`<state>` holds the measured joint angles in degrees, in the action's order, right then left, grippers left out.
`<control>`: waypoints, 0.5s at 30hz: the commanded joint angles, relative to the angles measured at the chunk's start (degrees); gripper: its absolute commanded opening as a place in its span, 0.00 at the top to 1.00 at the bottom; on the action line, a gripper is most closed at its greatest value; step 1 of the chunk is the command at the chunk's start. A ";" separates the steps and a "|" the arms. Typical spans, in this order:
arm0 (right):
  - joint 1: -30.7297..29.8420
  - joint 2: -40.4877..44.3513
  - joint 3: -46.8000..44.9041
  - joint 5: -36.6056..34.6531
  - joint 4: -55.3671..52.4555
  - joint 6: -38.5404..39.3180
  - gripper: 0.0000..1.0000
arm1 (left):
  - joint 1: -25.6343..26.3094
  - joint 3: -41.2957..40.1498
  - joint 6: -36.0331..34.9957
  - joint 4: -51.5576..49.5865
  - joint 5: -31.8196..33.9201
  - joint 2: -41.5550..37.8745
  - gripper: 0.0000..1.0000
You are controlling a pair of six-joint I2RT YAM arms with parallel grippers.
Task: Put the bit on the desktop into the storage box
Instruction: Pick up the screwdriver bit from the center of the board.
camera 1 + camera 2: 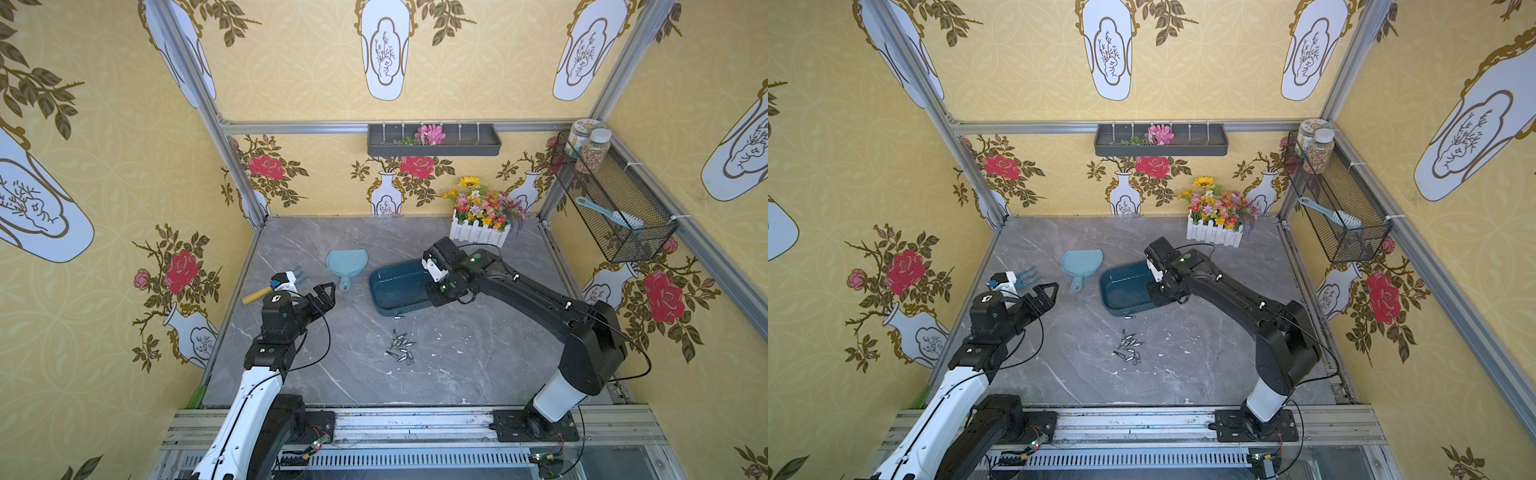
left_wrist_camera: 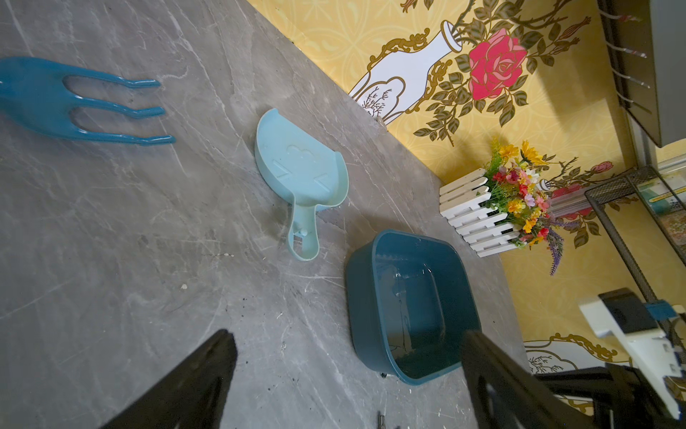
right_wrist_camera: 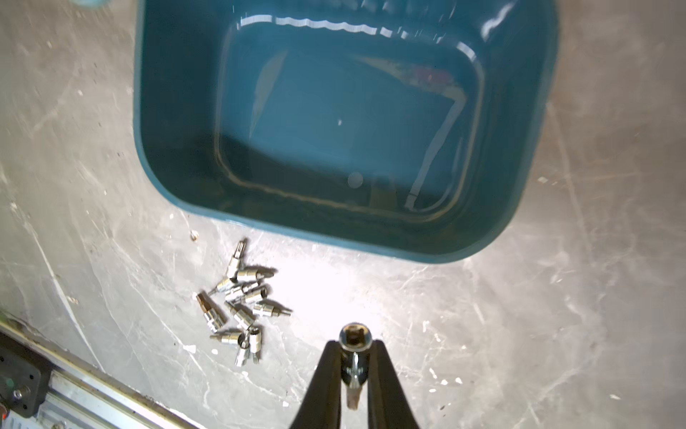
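Note:
Next, my right gripper needs to move outward and down over the storage box's bottom to release the silver bit, as the storage box's bottom lies below and outward of the fingers.
Several silver bits (image 1: 401, 347) (image 1: 1128, 348) (image 3: 241, 304) lie in a small pile on the grey desktop (image 1: 353, 374), in front of the dark teal storage box (image 1: 390, 286) (image 1: 1121, 291) (image 2: 362, 308) (image 3: 178, 148). A single bit (image 1: 398, 317) lies against the box's front wall. My right gripper (image 3: 354, 343) is shut on one silver bit (image 3: 354, 336), held aloft by the box's right end. No bit shows inside the box. My left gripper (image 1: 326, 293) (image 2: 349, 336) hovers open and empty left of the box.
A light blue dustpan (image 1: 346, 262) lies left of the box. A blue hand rake (image 1: 291, 278) with a wooden handle sits at the left edge. A white flower planter (image 1: 480, 232) stands at the back right. A wire basket (image 1: 615, 208) hangs on the right wall.

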<state>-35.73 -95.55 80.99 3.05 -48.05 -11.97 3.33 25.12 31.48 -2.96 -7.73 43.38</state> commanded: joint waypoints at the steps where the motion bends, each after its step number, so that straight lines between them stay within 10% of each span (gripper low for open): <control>1: 1.26 -1.18 2.27 -0.06 0.56 2.85 0.87 | 0.02 -0.34 -0.82 1.02 -0.75 0.04 0.00; 15: 4.35 -12.13 12.19 -0.76 3.55 6.34 0.87 | 0.01 -0.78 0.28 2.36 -3.59 1.80 0.00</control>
<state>-31.51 -106.21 92.01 2.79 -45.91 -6.68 3.38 24.71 31.55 -2.61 -9.85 44.93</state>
